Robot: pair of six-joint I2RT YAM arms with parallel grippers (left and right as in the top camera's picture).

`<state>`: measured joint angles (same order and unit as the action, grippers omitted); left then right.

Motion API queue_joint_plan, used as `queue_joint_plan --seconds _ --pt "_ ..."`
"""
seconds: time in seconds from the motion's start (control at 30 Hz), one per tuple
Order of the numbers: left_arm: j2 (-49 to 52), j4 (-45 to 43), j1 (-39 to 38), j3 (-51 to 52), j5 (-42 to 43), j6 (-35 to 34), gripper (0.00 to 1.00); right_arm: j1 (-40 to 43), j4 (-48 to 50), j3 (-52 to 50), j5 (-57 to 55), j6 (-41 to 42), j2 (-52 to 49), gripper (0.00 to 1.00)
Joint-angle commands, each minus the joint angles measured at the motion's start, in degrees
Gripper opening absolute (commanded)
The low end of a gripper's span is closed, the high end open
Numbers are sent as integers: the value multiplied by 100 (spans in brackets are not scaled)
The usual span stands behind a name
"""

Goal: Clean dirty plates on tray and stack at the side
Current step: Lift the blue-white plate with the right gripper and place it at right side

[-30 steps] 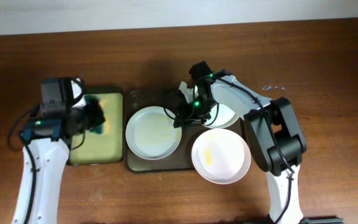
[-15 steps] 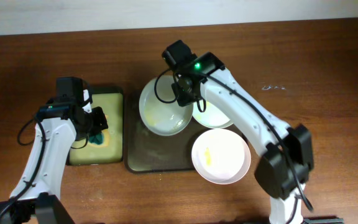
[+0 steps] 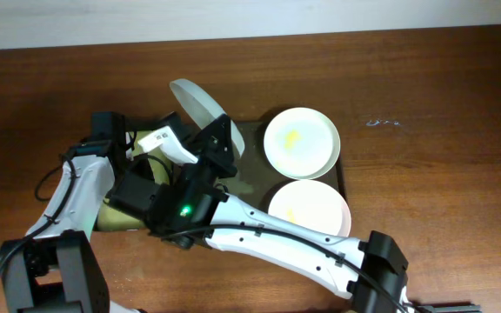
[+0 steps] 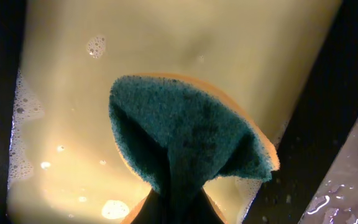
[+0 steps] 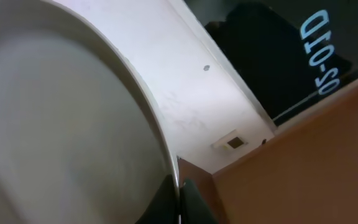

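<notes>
My right gripper moves to the right in the overhead view, past the white plates and down next, and releases the plate on the bare wooden table, which lies clear.
My right gripper [image 5: 180, 190] is shut on the rim of the pale grey-blue plate [image 5: 61, 124]. In the overhead view it holds that plate [image 3: 197, 106] tilted on edge above the left end of the dark brown tray [image 3: 249, 176]. Two white plates with yellowish smears lie at the tray's right end, one at the back [image 3: 301, 142] and one at the front [image 3: 310, 211]. My left gripper [image 4: 174, 211] is shut on a green and yellow sponge [image 4: 185, 143] just above the soapy liquid. In the overhead view the right arm hides it.
The smaller dark-rimmed tray with yellow-green soapy liquid [image 4: 166, 37] sits left of the brown tray; only a sliver shows in the overhead view [image 3: 114, 217]. My right arm [image 3: 268, 235] stretches across the table's front. Bare wooden table [image 3: 424, 130] lies to the right.
My right arm has swung left and lifted the grey-blue plate off the tray, tipping it on edge. My left arm has shifted slightly right with the sponge. The back white plate now shows fully.
</notes>
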<state>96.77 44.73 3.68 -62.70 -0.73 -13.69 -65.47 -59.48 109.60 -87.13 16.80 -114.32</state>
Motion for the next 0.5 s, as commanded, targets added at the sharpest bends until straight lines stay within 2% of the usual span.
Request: queue_joint_plan --seconds 0.0,0.03,0.07,0.1,0.2,0.23,0.3,0.37,0.47 --pt "-2 -7 13 4 -57 52 0 173 -166 46 24 750 46 4" --pt "-2 -11 13 4 -57 52 0 286 -210 44 505 470 39 4" --pt "-2 -7 13 4 -57 52 0 391 -407 44 516 581 39 4" --pt "-2 -9 13 4 -57 52 0 579 -455 46 1036 861 42 4" --pt "-2 -9 13 4 -55 52 0 1792 -459 68 5346 461 50 4" --pt "-2 -11 13 4 -55 52 0 2568 -487 122 7289 74 122 4" --pt "-2 -13 13 4 -55 52 0 3700 -671 127 8972 -160 420 4" --pt "-2 9 13 4 -55 52 0 5602 -1163 127 9840 -160 756 4" --pt "-2 7 13 4 -31 48 0 8172 -1742 74 9849 -162 654 4"
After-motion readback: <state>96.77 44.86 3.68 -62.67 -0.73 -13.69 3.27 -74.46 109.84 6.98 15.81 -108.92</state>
